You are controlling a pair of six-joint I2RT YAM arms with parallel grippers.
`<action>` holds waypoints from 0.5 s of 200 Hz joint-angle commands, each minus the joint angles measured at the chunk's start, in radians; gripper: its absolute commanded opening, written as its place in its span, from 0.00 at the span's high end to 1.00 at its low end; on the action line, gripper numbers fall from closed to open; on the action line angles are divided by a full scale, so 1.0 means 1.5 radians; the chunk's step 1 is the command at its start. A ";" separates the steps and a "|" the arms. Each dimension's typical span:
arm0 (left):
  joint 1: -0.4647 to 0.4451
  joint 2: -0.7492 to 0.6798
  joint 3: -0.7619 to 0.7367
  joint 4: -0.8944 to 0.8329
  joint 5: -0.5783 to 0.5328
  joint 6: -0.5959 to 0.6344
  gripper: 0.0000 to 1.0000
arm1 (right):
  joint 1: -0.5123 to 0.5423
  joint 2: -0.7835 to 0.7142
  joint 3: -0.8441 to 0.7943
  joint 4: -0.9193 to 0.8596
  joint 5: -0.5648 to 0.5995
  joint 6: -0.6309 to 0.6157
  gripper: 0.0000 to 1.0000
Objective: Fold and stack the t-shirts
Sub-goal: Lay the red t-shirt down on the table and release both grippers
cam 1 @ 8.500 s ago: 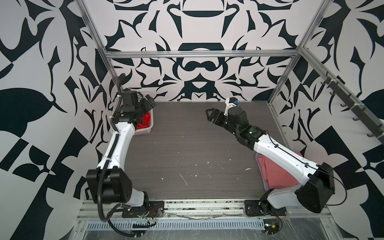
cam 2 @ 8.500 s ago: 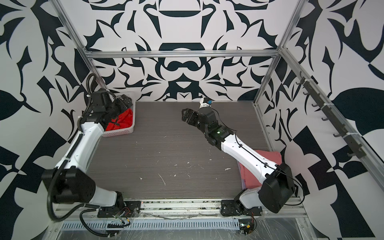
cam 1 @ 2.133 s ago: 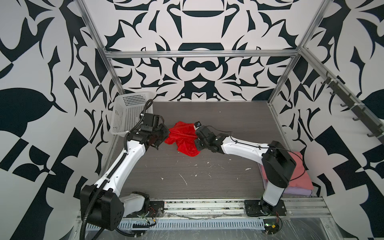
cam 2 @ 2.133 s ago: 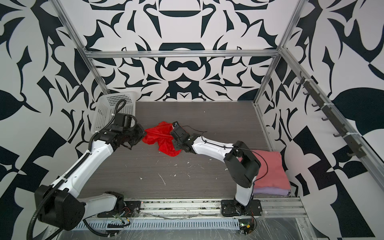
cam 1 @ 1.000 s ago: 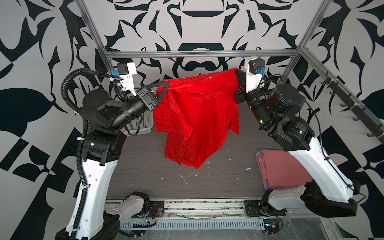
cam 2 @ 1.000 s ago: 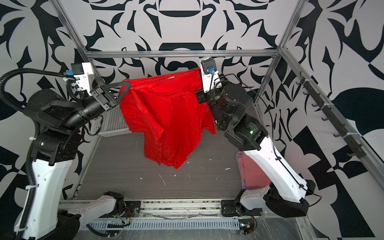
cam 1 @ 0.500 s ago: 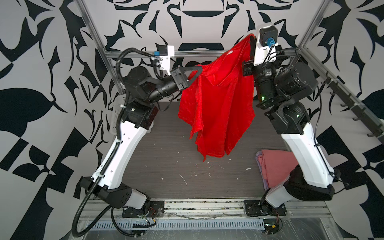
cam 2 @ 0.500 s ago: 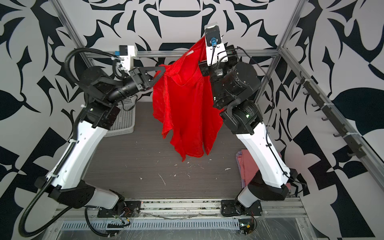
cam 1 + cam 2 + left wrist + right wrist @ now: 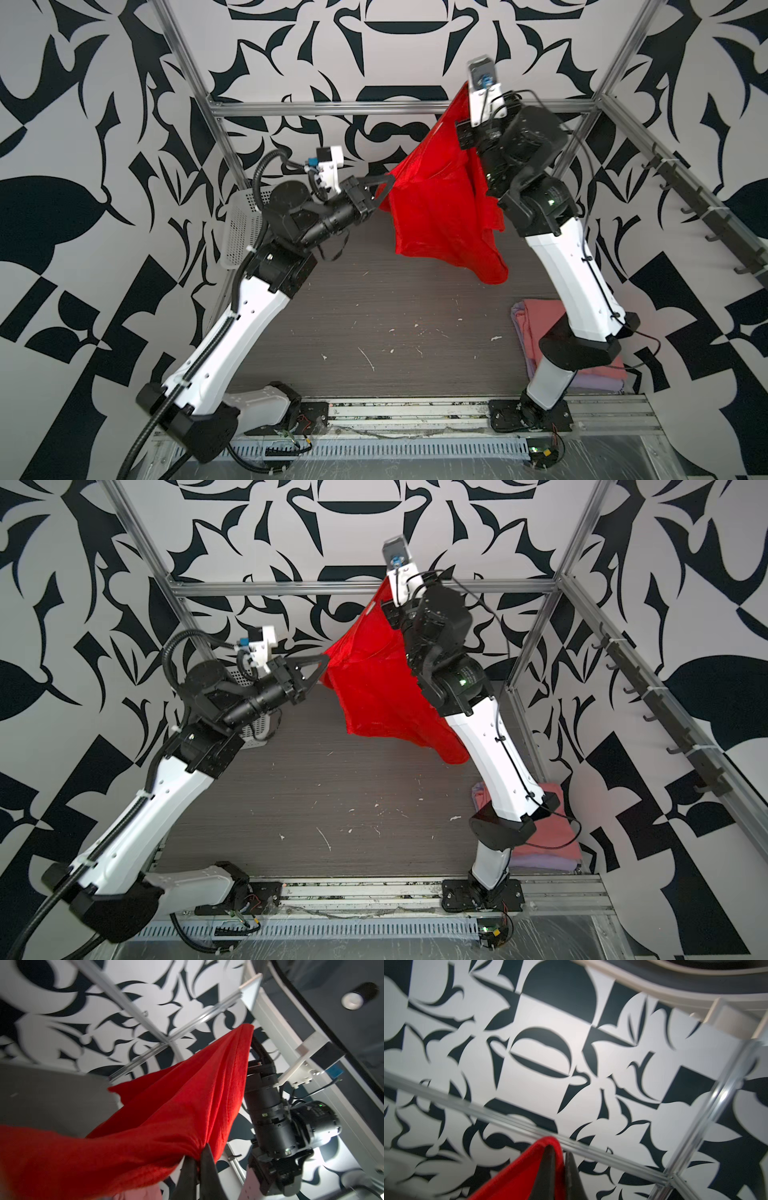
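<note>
I will next lower the t-shirt's bunched corner back toward the base with my left gripper and let it go on the bare near tabletop, which is open below my gripper.
A bright red t-shirt hangs in the air, stretched on a slant between my two grippers. My left gripper is shut on a bunched lower corner of it. High up near the back frame bar, my right gripper is shut on the shirt's top edge, and in both top views the cloth covers its fingertips. The shirt's loose end droops beside the right arm. A folded dusty pink t-shirt lies on a folded pale lavender t-shirt at the front right, partly under the right arm's base.
A white perforated basket stands at the back left, behind the left arm. The grey table is speckled with small white scraps. Metal frame bars run along the back and sides, with a row of hooks on the right wall.
A second ago the red shirt was spread wide at one height. The right gripper has since moved toward the back, the left has sunk and reached inward, and the shirt now hangs bunched on a slant.
</note>
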 commanded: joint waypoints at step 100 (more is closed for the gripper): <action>0.010 -0.619 -0.467 -0.719 -0.607 -0.455 0.38 | 0.144 0.101 -0.393 0.007 -0.213 0.462 1.00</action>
